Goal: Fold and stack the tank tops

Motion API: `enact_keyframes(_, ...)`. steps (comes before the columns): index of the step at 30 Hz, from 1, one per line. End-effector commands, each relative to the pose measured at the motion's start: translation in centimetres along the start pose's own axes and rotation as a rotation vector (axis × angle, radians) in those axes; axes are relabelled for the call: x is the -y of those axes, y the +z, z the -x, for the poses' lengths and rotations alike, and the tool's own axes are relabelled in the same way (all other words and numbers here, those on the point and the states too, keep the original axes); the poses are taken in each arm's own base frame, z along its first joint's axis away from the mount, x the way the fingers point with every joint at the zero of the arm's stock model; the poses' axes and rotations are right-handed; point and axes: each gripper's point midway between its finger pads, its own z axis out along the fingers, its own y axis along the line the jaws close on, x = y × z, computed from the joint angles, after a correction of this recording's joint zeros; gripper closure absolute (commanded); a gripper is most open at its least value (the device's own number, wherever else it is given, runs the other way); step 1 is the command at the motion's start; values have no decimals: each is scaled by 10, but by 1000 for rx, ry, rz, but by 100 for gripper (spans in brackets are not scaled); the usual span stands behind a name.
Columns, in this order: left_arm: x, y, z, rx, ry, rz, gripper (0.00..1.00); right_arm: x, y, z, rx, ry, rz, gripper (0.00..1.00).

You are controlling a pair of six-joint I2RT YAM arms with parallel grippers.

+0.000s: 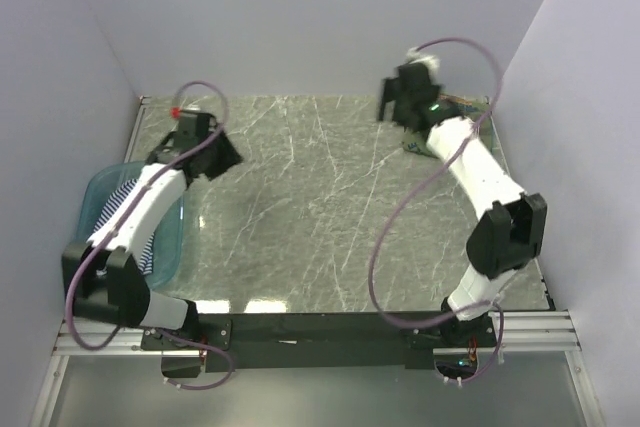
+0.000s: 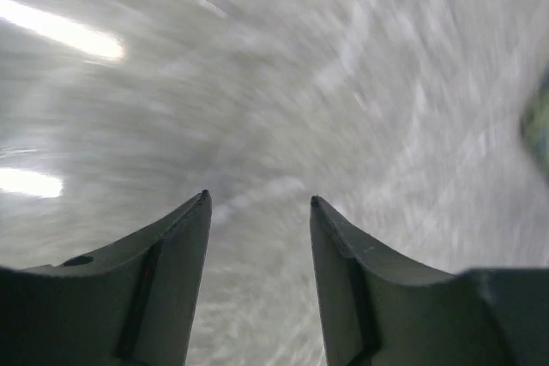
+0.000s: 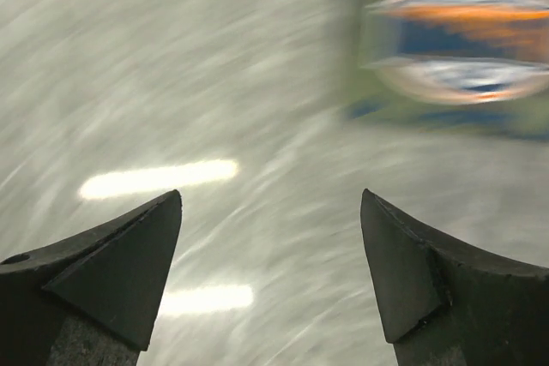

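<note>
The striped tank top is in the tub. I will move my open left gripper to the left in the top view, then down onto the tank top's fabric.
A navy-and-white striped tank top lies in the tub at the left, partly hidden under my left arm. An olive-green tank top lies at the far right of the table, mostly covered by my right arm. In the right wrist view its oval print shows blurred at the upper right. My left gripper hangs open over bare table just right of the tub, nothing between its fingers. My right gripper is open wide and empty, raised beside the olive top.
A translucent teal tub stands at the table's left edge. The marbled grey-green table is walled in on the left, back and right. A green blur shows at the right edge of the left wrist view.
</note>
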Motion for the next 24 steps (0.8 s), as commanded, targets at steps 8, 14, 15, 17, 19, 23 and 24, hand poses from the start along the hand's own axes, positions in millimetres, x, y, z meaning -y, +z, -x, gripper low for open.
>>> enact_keyframes(8,-184,-86,68,431,-531,505,36,-171,-89,-132,-130,-123,460,10)
enact_keyframes(14,-252,-57,69,404,-709,654,35,-193,-119,-172,-181,-200,528,11)
enact_keyframes(15,-258,-50,67,386,-715,668,35,-192,-123,-181,-192,-211,533,11)
enact_keyframes(17,-269,-31,65,331,-715,707,34,-191,-132,-181,-181,-205,543,11)
enact_keyframes(19,-285,-22,60,296,-721,780,31,-193,-141,-190,-184,-208,576,11)
enact_keyframes(23,-299,-9,55,268,-717,834,31,-189,-143,-200,-182,-214,570,11)
enact_keyframes(24,-301,-6,54,258,-709,837,32,-186,-140,-204,-187,-213,560,11)
